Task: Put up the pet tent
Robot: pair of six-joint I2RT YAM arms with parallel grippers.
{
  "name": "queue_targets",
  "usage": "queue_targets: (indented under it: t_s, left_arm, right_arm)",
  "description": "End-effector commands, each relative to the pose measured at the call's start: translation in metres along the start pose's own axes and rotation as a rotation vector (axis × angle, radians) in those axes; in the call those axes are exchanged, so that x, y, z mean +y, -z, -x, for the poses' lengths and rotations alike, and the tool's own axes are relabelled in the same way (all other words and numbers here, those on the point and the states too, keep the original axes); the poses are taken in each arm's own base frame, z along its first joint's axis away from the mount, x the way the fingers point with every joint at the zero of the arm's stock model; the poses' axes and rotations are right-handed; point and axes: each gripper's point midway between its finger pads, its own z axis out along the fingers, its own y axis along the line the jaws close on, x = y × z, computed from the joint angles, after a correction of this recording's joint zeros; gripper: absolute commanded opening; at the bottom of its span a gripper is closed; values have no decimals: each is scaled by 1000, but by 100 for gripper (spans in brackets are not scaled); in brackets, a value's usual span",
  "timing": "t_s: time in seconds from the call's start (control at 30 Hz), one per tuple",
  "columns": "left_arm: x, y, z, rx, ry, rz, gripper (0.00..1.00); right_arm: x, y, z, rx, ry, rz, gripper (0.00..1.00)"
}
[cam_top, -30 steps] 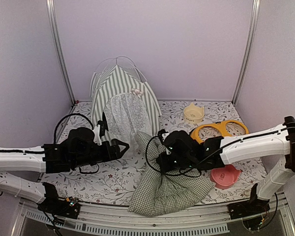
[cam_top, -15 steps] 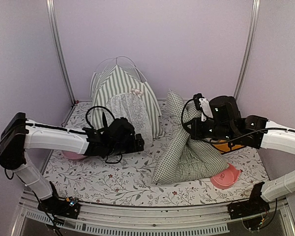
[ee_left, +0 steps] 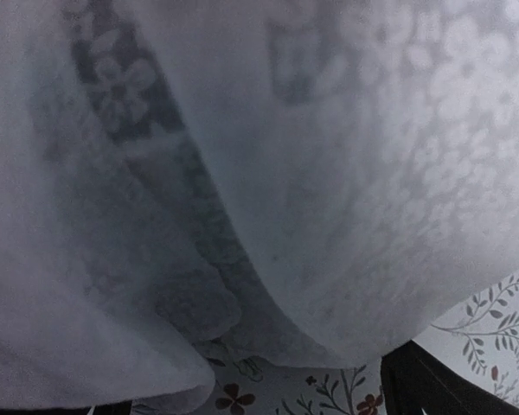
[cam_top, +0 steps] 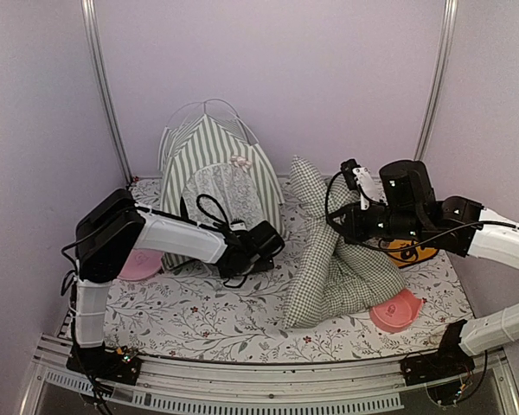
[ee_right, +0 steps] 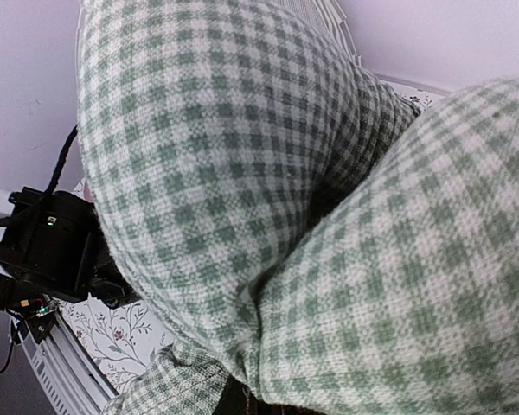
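Note:
The lace curtain's hem [ee_left: 307,350] hangs between the open fingers of my left gripper, so next I need to keep that gripper low in front of the tent and close its fingers on the hem.
The pet tent [cam_top: 209,160], striped grey-green and white, stands upright at the back left with its white lace door curtain [cam_top: 218,197] hanging down. My left gripper [cam_top: 271,239] sits low at the tent's front right corner. In the left wrist view the lace curtain [ee_left: 329,173] fills the frame, and my left gripper [ee_left: 265,382] is open beneath its hem, with one dark finger [ee_left: 424,385] showing. My right gripper [cam_top: 344,221] is shut on the green gingham cushion [cam_top: 329,264] and holds it folded and upright to the right of the tent. In the right wrist view the fingertips show at the bottom edge, gripping the cushion [ee_right: 268,190].
A floral mat [cam_top: 199,322] covers the table. A pink bowl [cam_top: 396,310] lies at the front right and another pink dish [cam_top: 139,264] by the left arm. An orange ring-shaped item [cam_top: 413,252] lies under the right arm. Metal posts [cam_top: 104,95] stand at the back corners.
My right gripper lifted the cushion off the front of the mat and carried it up and back. My left arm reached further right, to the tent's door.

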Motion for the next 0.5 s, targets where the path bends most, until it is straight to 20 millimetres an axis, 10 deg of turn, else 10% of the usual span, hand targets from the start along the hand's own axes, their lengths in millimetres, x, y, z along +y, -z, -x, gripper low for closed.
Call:
queue_targets:
  t_s: [0.0, 0.17, 0.47]
  left_arm:
    - [17, -12, 7, -39, 6, 104, 99]
    - [14, -22, 9, -41, -10, 98, 93]
    - [-9, -2, 32, -98, -69, -50, 7]
  right_arm:
    - [9, 25, 27, -84, -1, 46, 0]
    - [6, 30, 25, -94, -21, 41, 0]
    - [4, 29, 28, -98, -17, 24, 0]
